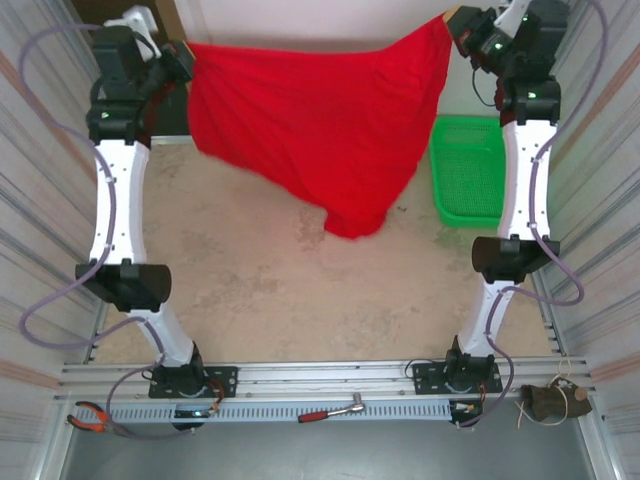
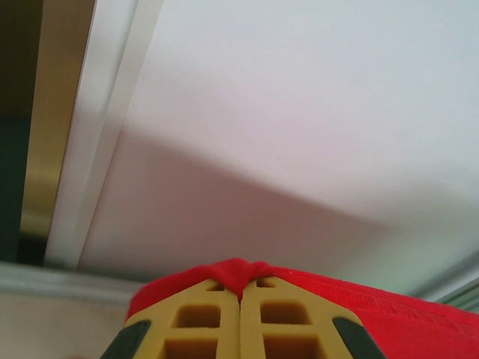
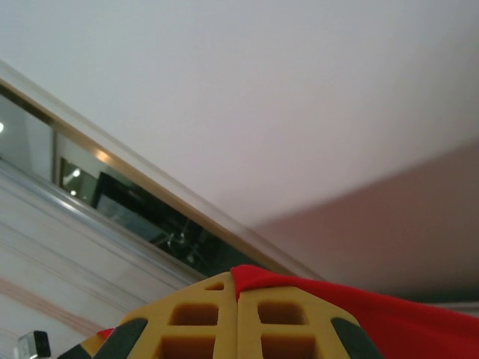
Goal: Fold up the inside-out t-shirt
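The table's bare near part lies below my left gripper and toward my base, so my left gripper will draw back and down to release the pinched shirt corner.
The inside-out t-shirt (image 1: 320,130) is bright red and hangs stretched between both arms, held high over the far part of the table. Its lowest fold droops toward the table's middle right. My left gripper (image 1: 185,58) is shut on the shirt's left upper corner. In the left wrist view a pinch of the red shirt (image 2: 238,272) bulges out between the closed yellow fingertips (image 2: 202,318) of that gripper (image 2: 240,295). My right gripper (image 1: 452,28) is shut on the right upper corner. In the right wrist view the red shirt (image 3: 359,307) trails from that gripper (image 3: 237,293) to the right.
A green plastic mesh basket (image 1: 468,170) sits on the table at the right, beside the right arm. Orange-handled pliers (image 1: 90,418) and a red-handled ratchet (image 1: 330,411) lie on the front rail. Striped curtains (image 1: 40,200) close in both sides.
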Robot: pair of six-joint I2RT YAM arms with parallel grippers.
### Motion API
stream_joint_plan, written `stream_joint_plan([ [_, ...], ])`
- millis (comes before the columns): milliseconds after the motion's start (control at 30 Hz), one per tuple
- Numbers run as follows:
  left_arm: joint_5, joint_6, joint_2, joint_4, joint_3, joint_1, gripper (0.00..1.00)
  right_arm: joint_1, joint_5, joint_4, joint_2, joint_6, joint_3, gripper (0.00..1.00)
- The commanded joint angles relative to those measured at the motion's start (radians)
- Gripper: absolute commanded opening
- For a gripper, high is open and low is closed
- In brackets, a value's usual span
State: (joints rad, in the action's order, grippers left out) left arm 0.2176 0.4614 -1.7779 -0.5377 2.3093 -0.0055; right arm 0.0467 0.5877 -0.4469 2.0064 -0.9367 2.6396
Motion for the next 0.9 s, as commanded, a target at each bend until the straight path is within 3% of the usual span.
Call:
stream_joint_plan([
  [0, 0.002, -0.001, 0.126, 0.04, -0.027, 0.013, 0.0, 0.003, 0.045, 0.133, -0.143, -0.03, -0.08, 0.0],
  [133, 0.02, -0.012, 0.328, 0.138, -0.358, 0.014, 0.0, -0.039, 0.037, 0.176, -0.336, 0.05, -0.417, 0.0],
  [267, 0.063, 0.008, 0.579, 0.212, -0.795, 0.009, 0.0, -0.091, -0.018, 0.309, -0.588, 0.11, -0.987, 0.0],
  [433, 0.038, 0.016, 0.897, 0.201, -1.271, -0.085, 0.0, -0.127, -0.095, 0.354, -0.767, 0.146, -1.526, 0.0],
  [567, -0.063, 0.137, 1.13, 0.185, -1.596, -0.306, 0.0, -0.195, -0.272, 0.268, -0.803, 0.24, -1.772, 0.0],
  [633, -0.145, 0.205, 1.203, 0.192, -1.719, -0.453, 0.0, -0.201, -0.379, 0.198, -0.789, 0.256, -1.821, 0.0],
  [733, -0.28, 0.235, 1.235, 0.197, -1.8, -0.678, 0.0, -0.175, -0.444, 0.122, -0.752, 0.252, -1.837, 0.0],
  [767, -0.314, 0.226, 1.226, 0.188, -1.797, -0.731, 0.04, -0.174, -0.451, 0.107, -0.744, 0.253, -1.83, 0.06],
  [800, -0.338, 0.214, 1.214, 0.171, -1.783, -0.767, 0.21, -0.177, -0.456, 0.087, -0.741, 0.258, -1.816, 0.29],
  [833, -0.367, 0.199, 1.198, 0.148, -1.758, -0.794, 0.43, -0.183, -0.467, 0.057, -0.743, 0.268, -1.792, 0.49],
  [867, -0.38, 0.181, 1.181, 0.125, -1.727, -0.804, 0.6, -0.199, -0.495, 0.024, -0.753, 0.276, -1.766, 0.61],
])
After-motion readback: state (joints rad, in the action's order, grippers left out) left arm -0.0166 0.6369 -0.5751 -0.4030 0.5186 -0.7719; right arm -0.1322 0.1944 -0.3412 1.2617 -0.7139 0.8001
